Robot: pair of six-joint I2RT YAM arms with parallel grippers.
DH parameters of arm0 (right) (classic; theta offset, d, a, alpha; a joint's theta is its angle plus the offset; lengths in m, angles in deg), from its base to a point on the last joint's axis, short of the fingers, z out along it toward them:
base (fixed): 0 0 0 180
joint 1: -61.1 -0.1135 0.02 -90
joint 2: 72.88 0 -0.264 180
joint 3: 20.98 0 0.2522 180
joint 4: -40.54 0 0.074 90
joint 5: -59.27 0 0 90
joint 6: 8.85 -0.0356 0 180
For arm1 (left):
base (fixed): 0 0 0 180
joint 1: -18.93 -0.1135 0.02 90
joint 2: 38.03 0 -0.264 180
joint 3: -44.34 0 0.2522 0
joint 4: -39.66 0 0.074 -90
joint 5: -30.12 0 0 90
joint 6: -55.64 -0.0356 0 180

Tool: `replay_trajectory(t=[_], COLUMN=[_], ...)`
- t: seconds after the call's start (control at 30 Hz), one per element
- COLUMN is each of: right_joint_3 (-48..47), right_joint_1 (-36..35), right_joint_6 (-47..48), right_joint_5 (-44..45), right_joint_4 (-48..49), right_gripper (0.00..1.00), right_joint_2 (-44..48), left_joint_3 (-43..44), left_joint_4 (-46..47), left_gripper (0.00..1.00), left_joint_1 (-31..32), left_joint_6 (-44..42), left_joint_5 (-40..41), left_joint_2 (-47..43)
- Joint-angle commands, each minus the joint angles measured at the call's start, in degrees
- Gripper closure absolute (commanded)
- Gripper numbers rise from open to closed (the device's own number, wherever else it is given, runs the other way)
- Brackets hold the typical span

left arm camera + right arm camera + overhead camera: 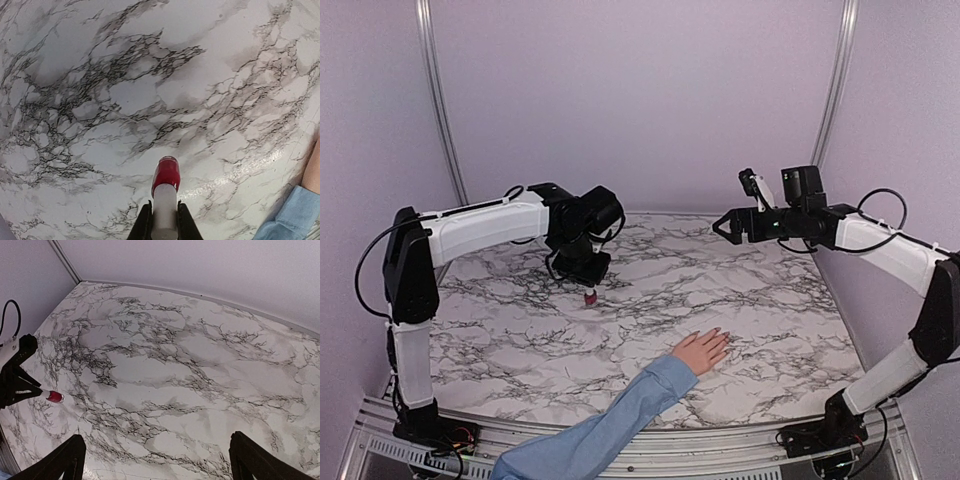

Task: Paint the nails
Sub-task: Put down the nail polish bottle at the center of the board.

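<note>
The bottle [590,298] needs to come down onto that open patch [640,326] after I move my left gripper toward the hand next, because bare marble is between them.
A light-skinned hand [702,350] with a light blue sleeve [620,420] lies flat on the marble table [770,300], front centre. Its nails [723,336] are too small to make out. My left gripper [588,282] is shut on the white cap [165,210] of a small red nail-polish bottle [590,298], held upright just over the table, left of centre and behind the hand. The bottle [166,175] points down at the marble in the left wrist view, and also shows in the right wrist view [54,397]. My right gripper [720,228] is open and empty, raised at the back right.
Lilac walls close off the back and sides, with metal posts [438,100] in the corners. In the left wrist view the sleeve [290,220] and a strip of skin [314,170] show at the right edge. In the right wrist view the open fingers [65,460] frame bare marble.
</note>
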Motion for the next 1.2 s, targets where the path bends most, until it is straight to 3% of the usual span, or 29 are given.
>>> replay_trajectory(t=[0.0,0.17,0.47,0.93,1.17], right_joint_3=[0.94,1.82,2.38,2.59,3.21], right_joint_1=[2.12,3.13,3.23,3.26,3.22], right_joint_6=[-0.87,-0.86,-1.33,-1.18,-0.62], right_joint_5=[0.13,0.34,-0.68,-2.69,-3.01], right_joint_4=[1.19,0.96,1.28,1.28,1.11], right_gripper=[0.02,0.02,0.01,0.02,0.01], right_joint_2=[3.01,4.1,3.95,4.32,4.84], left_joint_3=[9.28,12.93,12.53,11.6,7.87], left_joint_4=[-6.42,-6.52,-7.03,-6.08,-3.56], left_gripper=[1.0,1.0,1.0,1.0,0.95], left_joint_1=[5.52,8.72,12.32,12.84,12.84], left_joint_6=[-3.15,-3.3,-4.34,-4.0,-4.27], left_joint_5=[2.77,0.3,2.89,1.48,0.69], left_joint_2=[6.52,10.44,12.43,12.35,10.68])
